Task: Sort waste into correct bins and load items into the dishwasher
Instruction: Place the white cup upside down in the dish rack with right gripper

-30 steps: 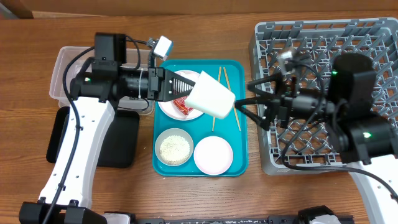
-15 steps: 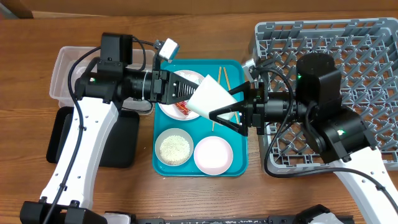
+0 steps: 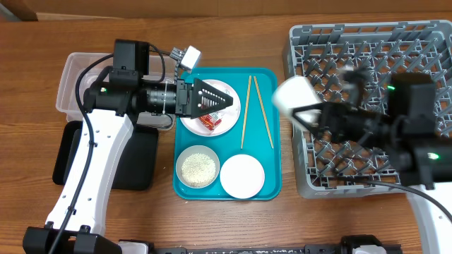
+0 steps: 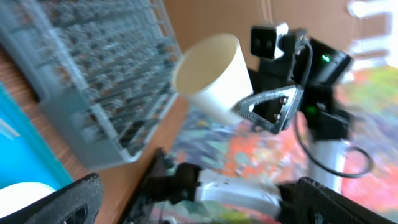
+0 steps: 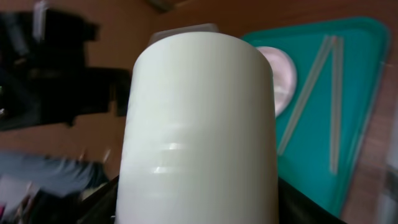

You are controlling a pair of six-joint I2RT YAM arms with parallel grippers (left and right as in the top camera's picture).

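Note:
The left gripper will next pull back and go down, tipped downward, onto the rice bowl's rim by the empty dish, because the bowl is back from it and below it.
My right gripper [image 3: 305,111] is shut on the small white cup [image 3: 293,93], holding it in the air at the left edge of the grey dishwasher rack [image 3: 367,56]. In the right wrist view the cup [image 5: 199,118] fills most of the frame. My left gripper [image 3: 224,101] stands open and empty above a white plate [image 3: 191,121] that carries the red wrapper [image 3: 210,121]. From the left wrist the cup [image 4: 211,71] shows tilted, with the rack [image 4: 93,68] beside it. Two chopsticks [image 3: 246,113], a bowl of rice [image 3: 197,167] and a plate [image 3: 242,176] lie on the teal tray [image 3: 272,176].
The clear tub [image 3: 70,77] stands at the far left, partly under my left arm. The black tray [image 3: 141,162] lies just in front of it. The rack takes up the whole right side of the table.
The left gripper has let go of the cup and opened. The right gripper has closed on the cup and carried it right, from over the teal tray to the rack's left edge.

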